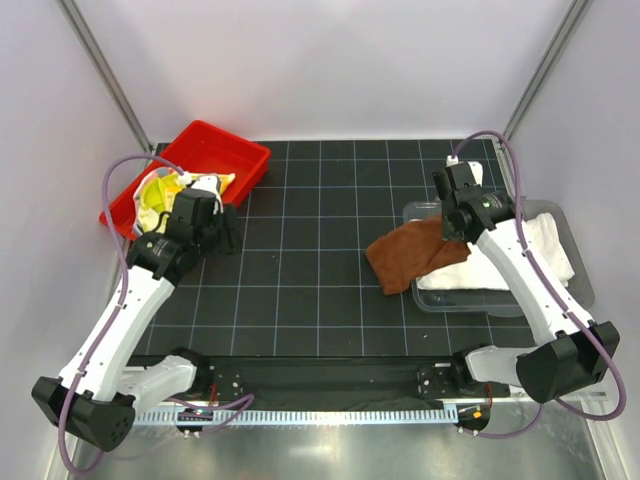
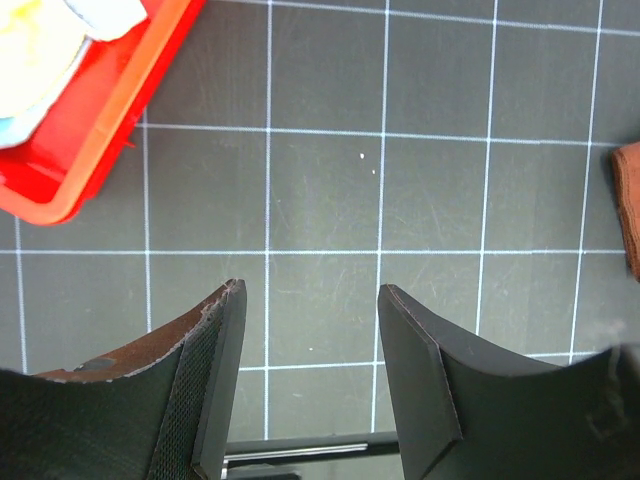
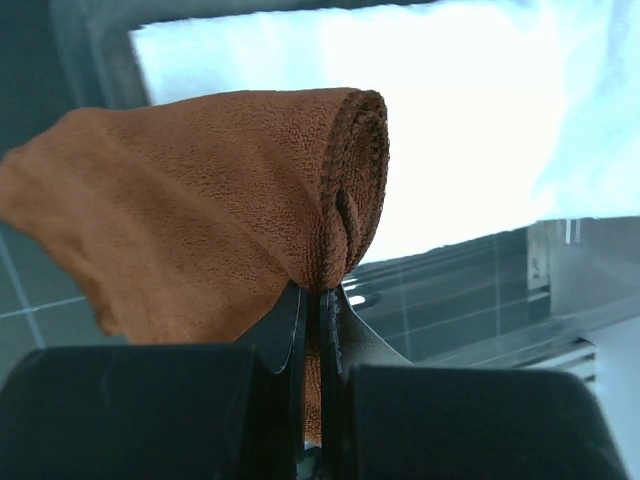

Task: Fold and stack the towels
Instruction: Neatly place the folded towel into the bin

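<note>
The white towel's wall-side end, below my right gripper and to the right in the top view, gets that gripper next. The overhanging brown towel comes inside with this move down.
My right gripper [image 1: 447, 226] [image 3: 320, 290] is shut on a folded edge of the brown towel [image 1: 410, 256] [image 3: 200, 200]. That towel drapes from the clear bin's left rim onto the mat. Under it in the bin lies the large white towel [image 1: 540, 250] [image 3: 450, 100]. My left gripper [image 1: 225, 232] [image 2: 310, 290] hangs open over bare mat just right of the red tray, with nothing between its fingers. A yellow-green towel [image 1: 160, 190] [image 2: 30, 50] lies bunched in the tray. The brown towel's edge [image 2: 630, 210] shows at the right of the left wrist view.
The red tray [image 1: 232, 150] [image 2: 90, 140] sits at the back left, the clear plastic bin [image 1: 582, 290] at the right. A black gridded mat [image 1: 320, 210] covers the table between them. White walls enclose the space.
</note>
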Tool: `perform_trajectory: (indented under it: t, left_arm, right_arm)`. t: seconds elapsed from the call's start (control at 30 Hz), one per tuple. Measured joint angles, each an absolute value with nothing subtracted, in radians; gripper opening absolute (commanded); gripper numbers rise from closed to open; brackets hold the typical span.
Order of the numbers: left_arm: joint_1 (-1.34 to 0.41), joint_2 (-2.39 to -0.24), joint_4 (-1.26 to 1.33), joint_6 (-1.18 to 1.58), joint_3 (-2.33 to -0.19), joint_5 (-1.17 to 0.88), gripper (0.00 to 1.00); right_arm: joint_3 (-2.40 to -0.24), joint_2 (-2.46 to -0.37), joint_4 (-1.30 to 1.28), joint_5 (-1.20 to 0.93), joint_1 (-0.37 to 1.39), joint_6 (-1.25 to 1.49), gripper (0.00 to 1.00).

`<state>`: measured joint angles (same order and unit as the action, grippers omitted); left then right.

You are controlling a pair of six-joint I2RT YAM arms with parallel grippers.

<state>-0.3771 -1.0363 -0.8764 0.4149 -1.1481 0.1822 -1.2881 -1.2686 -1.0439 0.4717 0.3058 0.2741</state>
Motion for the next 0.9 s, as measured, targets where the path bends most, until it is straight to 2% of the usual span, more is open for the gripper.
perform_trajectory:
  t: [0.9]
  left_arm:
    - [-0.377, -1.119, -0.888, 0.355, -1.197, 0.164, 0.6]
  right_arm:
    - [-1.356, -1.354, -1.065, 0.492, -0.059, 0.071, 0.01]
